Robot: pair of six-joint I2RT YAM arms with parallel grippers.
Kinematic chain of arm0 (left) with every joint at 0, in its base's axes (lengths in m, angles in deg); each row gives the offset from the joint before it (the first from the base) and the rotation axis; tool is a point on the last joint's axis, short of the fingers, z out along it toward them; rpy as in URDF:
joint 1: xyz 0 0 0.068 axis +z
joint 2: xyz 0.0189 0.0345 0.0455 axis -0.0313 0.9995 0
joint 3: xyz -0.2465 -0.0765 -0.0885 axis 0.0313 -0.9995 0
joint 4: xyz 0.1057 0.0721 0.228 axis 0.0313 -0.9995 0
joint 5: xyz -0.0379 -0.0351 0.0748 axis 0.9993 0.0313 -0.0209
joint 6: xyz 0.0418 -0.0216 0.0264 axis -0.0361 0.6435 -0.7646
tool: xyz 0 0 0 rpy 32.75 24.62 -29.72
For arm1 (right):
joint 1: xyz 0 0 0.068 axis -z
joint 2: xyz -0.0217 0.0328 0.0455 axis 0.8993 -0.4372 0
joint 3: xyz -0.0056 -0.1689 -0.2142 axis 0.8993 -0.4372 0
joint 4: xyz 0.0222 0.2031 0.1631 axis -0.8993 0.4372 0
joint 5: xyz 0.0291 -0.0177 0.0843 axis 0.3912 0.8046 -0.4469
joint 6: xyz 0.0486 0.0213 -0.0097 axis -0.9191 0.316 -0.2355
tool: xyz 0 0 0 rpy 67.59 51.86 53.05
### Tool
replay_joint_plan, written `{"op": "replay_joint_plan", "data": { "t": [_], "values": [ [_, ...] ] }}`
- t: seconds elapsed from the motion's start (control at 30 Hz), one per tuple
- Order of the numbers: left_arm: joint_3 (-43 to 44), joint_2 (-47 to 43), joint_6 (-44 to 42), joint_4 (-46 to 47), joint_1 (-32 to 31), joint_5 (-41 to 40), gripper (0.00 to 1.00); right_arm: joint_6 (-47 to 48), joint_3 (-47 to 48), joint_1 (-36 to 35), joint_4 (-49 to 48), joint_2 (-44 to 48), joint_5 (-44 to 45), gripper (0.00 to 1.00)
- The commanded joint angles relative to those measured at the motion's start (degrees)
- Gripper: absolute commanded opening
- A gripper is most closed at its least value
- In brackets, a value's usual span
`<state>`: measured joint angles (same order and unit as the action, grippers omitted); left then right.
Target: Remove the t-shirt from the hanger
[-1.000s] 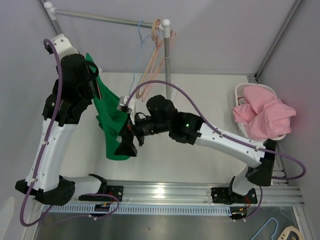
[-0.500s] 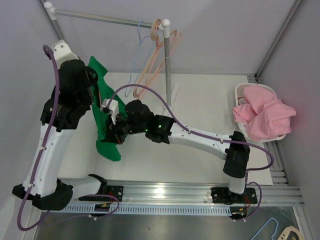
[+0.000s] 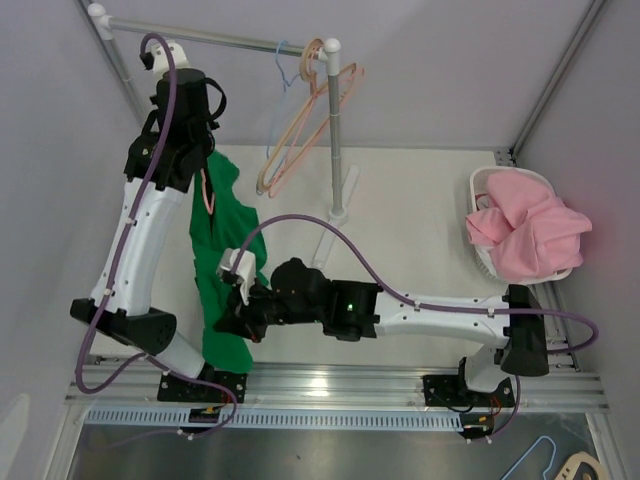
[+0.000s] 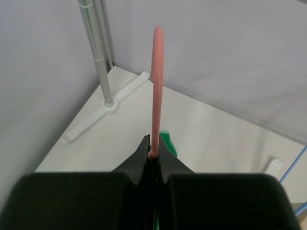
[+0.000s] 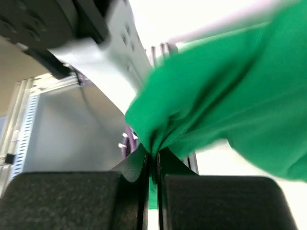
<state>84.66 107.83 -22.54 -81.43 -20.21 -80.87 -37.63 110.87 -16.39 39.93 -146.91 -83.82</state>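
The hem is hanging over the table's near edge, so my right gripper will next move the bunched fold outward and down onto the open white table [image 3: 392, 246].
A green t-shirt [image 3: 215, 250] hangs stretched from a pink hanger [image 3: 207, 195] at the left of the table. My left gripper [image 3: 203, 165] is up near the back left, shut on the hanger. In the left wrist view the hanger's pink wire [image 4: 156, 86] rises from between my shut fingers [image 4: 153, 153], with a sliver of green t-shirt [image 4: 169, 143] below. My right gripper [image 3: 235, 320] is low near the front, shut on the shirt's lower part. In the right wrist view the green cloth [image 5: 230, 96] bunches into the shut gripper [image 5: 153, 155].
A clothes rail [image 3: 200, 38] runs across the back, with its pole [image 3: 335, 130] and several empty hangers [image 3: 300, 130] hung at its right end. A white basket [image 3: 490, 185] at the right holds pink clothes [image 3: 525, 235]. The left arm's base stands close beside the shirt's hem.
My left arm sank a little and swung toward the back, carrying hanger and shirt. My right gripper closed on the shirt and moved toward the front, pulling the cloth long.
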Motion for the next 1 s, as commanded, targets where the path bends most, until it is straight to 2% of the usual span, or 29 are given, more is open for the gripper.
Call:
{"op": "replay_joint_plan", "data": {
  "t": [0.0,0.1,0.17,0.2,0.27,0.3,0.37,0.4,0.53,0.6,0.63,0.67,0.73,0.83,0.97],
  "values": [
    [12.38,1.48,-0.24,3.83,1.28,3.47,0.01,-6.33,-8.44,-4.00,-0.36,-0.39,-1.48,0.00],
    [16.45,-0.08,3.70,-8.12,1.28,10.94,0.01,-5.81,-8.12,0.38,2.00,-3.46,2.30,0.00],
    [14.90,-3.15,4.86,-12.35,1.28,17.51,0.01,-5.54,-7.33,3.89,2.44,-4.61,3.80,0.00],
    [8.79,-7.69,5.82,-14.11,1.28,19.20,0.01,-5.11,-5.85,7.39,2.62,-5.83,4.33,0.00],
    [2.79,-13.25,5.39,-12.12,1.19,24.46,0.01,-3.79,-2.77,10.14,4.45,-7.59,4.42,0.00],
    [-4.99,-15.80,4.96,-10.63,1.19,25.45,0.01,-3.00,-1.19,11.11,5.34,-9.69,6.34,0.00],
    [-7.34,-20.91,4.78,-11.75,1.19,26.51,0.01,-0.62,3.20,12.44,7.45,-11.89,9.94,0.00],
    [-9.27,-22.14,4.51,-12.54,1.19,26.43,0.01,-0.18,4.87,12.96,8.76,-14.52,14.48,0.00],
    [-11.48,-26.80,3.90,-18.42,1.19,25.29,0.01,0.87,11.12,15.95,9.21,-19.71,17.34,0.00],
    [-15.16,-30.40,3.72,-18.26,1.19,22.84,0.01,1.66,15.25,16.31,11.74,-22.18,18.48,0.02],
    [-16.48,-31.81,3.55,-17.13,1.19,21.34,0.01,1.93,16.91,16.39,12.98,-25.15,18.83,0.15],
    [-19.80,-34.52,3.28,-14.07,1.19,19.68,0.01,2.54,20.93,16.39,14.56,-26.92,18.84,0.57],
    [-20.62,-35.86,1.70,-11.85,1.28,15.99,0.01,2.20,24.82,16.31,19.22,-30.70,20.24,0.96],
    [-20.71,-36.39,-2.16,-5.97,1.45,12.64,0.01,3.25,33.52,16.13,24.40,-39.57,20.07,0.99],
    [-21.77,-34.90,-8.22,4.40,4.51,16.74,0.01,4.57,40.22,15.87,26.18,-49.76,21.30,0.99]
  ]
}}
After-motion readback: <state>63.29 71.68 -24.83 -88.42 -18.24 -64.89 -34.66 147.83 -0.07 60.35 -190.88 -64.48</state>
